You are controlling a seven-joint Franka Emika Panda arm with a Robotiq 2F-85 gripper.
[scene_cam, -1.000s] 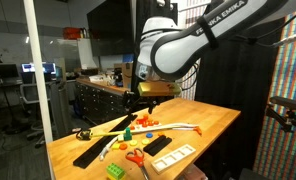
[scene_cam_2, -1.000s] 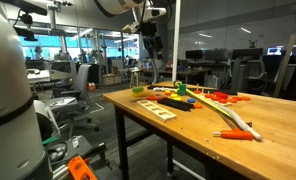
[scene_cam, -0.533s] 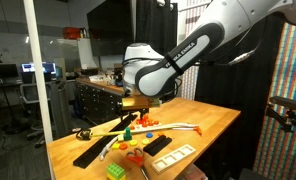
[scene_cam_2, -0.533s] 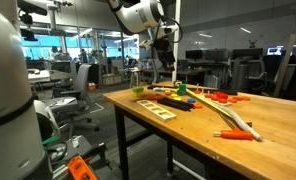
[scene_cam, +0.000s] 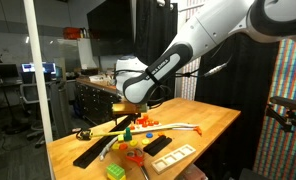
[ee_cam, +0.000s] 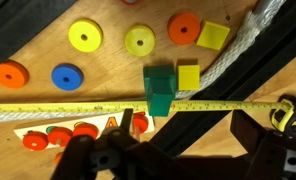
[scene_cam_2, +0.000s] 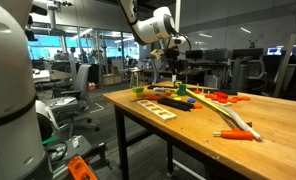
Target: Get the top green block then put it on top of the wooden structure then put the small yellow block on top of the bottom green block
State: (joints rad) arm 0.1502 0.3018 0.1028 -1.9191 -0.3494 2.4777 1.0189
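I should move my gripper down next, with my fingers open, around the top green block, because that block is below my gripper, on top of the bottom green block (ee_cam: 160,103).
In the wrist view the top green block (ee_cam: 159,78) sits on the bottom green block (ee_cam: 160,103), forming a short tower beside the yellow tape measure (ee_cam: 48,107). The small yellow block (ee_cam: 189,77) lies against the tower's right side. My gripper (ee_cam: 186,126) hangs above, slightly nearer the camera than the tower, open with nothing between its dark fingers (ee_cam: 250,130). In both exterior views the gripper (scene_cam: 128,104) (scene_cam_2: 174,66) hovers over the table's cluttered part. I can make out a wooden peg board beside the tape measure and a light wooden tray near the table's edge.
Yellow discs (ee_cam: 85,38), an orange disc (ee_cam: 184,27), a blue disc (ee_cam: 66,76) and a larger yellow block (ee_cam: 213,36) lie beyond the tower. Black strips (ee_cam: 203,110) cross under the gripper. A lime-green brick (scene_cam: 115,171) and orange scissors (scene_cam: 136,157) lie near the table's front edge.
The arm has swung lower and across over the table toward the blocks. The jaws have stayed open.
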